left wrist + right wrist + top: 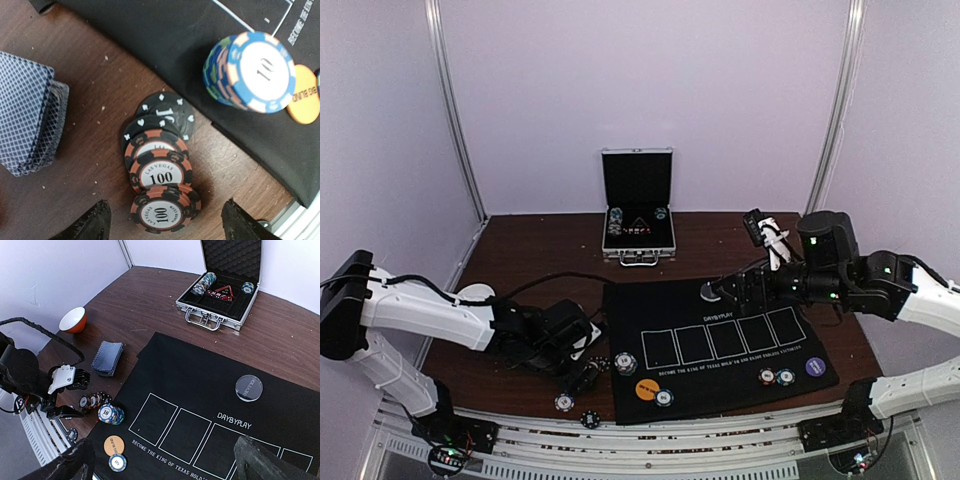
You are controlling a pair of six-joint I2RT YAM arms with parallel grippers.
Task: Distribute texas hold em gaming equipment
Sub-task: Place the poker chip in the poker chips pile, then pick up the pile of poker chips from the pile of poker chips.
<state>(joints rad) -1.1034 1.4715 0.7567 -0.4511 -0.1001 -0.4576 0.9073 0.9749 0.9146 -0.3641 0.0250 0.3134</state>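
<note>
The open fingers already stand on both sides, so my left gripper moves down around the small chip stack at the near end (pixel 163 212) of the toppled row next.
A toppled row of orange-and-black 100 poker chips (pixel 161 176) lies on the wood, overlapping black chips (pixel 165 111). My left gripper (pixel 165 226) is open over them, with a fingertip on each side and clear of the nearest chip. A blue 10 chip stack (pixel 256 72) stands on the black mat's corner beside the orange button (pixel 305 96). The blue-backed card deck (pixel 27 120) lies to the left. My right gripper (pixel 167 465) hangs open and empty over the mat, near the silver-grey button (pixel 248 388).
The black mat (pixel 720 300) carries more chips (pixel 776 377) and a purple button (pixel 815 366) at its right front. The open silver case (pixel 638 205) stands at the back. A bowl (pixel 73 320) sits at the left. Loose chips (pixel 577 410) lie by the front edge.
</note>
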